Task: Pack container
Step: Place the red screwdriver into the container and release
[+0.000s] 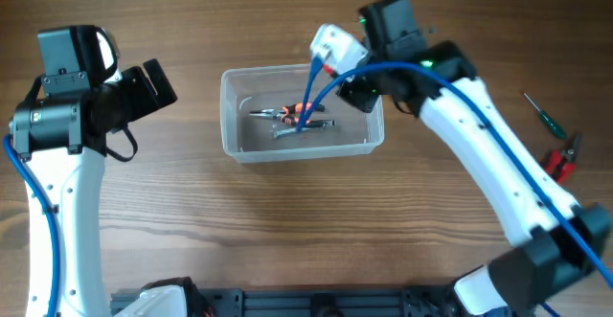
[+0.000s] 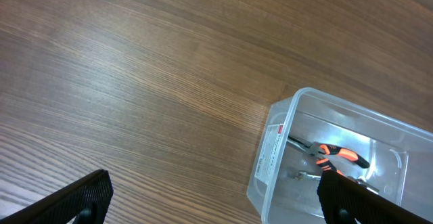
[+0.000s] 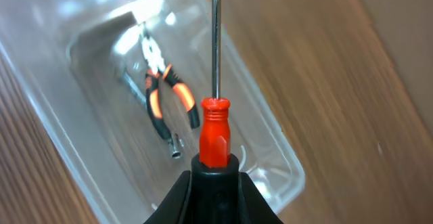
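Note:
I will next move my right gripper down and back to let go of the screwdriver, because the bare bottom of the tub beside the wrench (image 3: 145, 162) is open below it, closer to my base.
The container (image 1: 230, 116) is a clear plastic tub in the middle of the table. Inside it lie orange-and-black pliers (image 1: 292, 114) and a small metal wrench (image 1: 305, 128). My right gripper (image 1: 359, 85) is over the tub's far right corner. In the right wrist view it (image 3: 215, 176) is shut on a screwdriver (image 3: 214, 132) with a red-and-black handle, its shaft pointing over the tub (image 3: 47, 109) and the pliers (image 3: 162, 92). My left gripper (image 1: 153, 85) is open and empty, left of the tub (image 2: 274, 149); the pliers (image 2: 338, 155) show in its view.
A green screwdriver (image 1: 539, 112) and a red-handled tool (image 1: 563, 157) lie on the wood table at the far right. The right arm reaches across from the front right. Bare wood lies between the left gripper (image 2: 210, 210) and the tub.

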Motion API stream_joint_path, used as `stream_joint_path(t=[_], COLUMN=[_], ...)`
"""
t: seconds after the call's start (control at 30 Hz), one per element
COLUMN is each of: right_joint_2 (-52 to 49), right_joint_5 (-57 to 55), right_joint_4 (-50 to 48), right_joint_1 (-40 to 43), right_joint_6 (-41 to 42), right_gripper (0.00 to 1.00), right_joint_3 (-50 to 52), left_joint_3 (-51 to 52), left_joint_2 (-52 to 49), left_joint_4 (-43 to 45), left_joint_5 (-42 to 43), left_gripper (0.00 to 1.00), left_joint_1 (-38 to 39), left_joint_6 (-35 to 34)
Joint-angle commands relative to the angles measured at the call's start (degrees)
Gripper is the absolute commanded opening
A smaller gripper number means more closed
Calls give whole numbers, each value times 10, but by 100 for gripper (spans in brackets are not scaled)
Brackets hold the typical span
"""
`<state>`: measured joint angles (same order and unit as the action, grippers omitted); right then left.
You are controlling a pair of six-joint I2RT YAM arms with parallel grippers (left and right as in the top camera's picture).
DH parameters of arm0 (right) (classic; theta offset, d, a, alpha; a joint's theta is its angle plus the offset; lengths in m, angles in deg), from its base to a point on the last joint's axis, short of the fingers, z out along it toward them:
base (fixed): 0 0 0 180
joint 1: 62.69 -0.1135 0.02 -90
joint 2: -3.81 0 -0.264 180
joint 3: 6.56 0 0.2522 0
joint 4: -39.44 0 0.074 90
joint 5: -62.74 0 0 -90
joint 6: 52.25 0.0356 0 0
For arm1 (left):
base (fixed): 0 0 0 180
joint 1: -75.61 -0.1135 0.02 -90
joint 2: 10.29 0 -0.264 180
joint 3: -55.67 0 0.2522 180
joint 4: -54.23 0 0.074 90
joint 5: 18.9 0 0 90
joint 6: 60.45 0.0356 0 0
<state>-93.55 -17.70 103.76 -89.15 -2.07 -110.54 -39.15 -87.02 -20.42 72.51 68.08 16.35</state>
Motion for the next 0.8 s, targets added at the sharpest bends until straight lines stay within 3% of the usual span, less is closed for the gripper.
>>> stream_joint_path(t=[0.0,0.2,0.37,0.4,0.47,0.57,0.7,0.77], right_joint_2=[-75,-199,-228,-228,-228,-224,-191,-159], right_joint_5=[48,71,71,71,71,71,70,70], right_joint_4=[1,35,62,63,63,64,84,97], right_joint_1=[1,1,1,1,1,1,1,2], right_joint_6=[-140,-140,-140,-139,-109,-29,65,100], right_gripper=[4,4,6,13,43,71,85,86], right_joint_3=[0,0,0,0,0,-5,-48,-78], left_joint_3=[0,0,0,0,0,0,0,0], left_joint_2=[-2,-2,-2,-2,-2,-2,-2,-2], left_joint_4=[1,1,2,2,2,2,3,3], left_joint_5=[5,5,5,5,5,5,5,5], left_gripper=[100,100,100,100,100,100,100,100], left_joint_1=[-3,-3,-3,-3,-3,-3,-3,-3], left_joint_6=[-7,-7,-7,-7,-7,-7,-7,-7])
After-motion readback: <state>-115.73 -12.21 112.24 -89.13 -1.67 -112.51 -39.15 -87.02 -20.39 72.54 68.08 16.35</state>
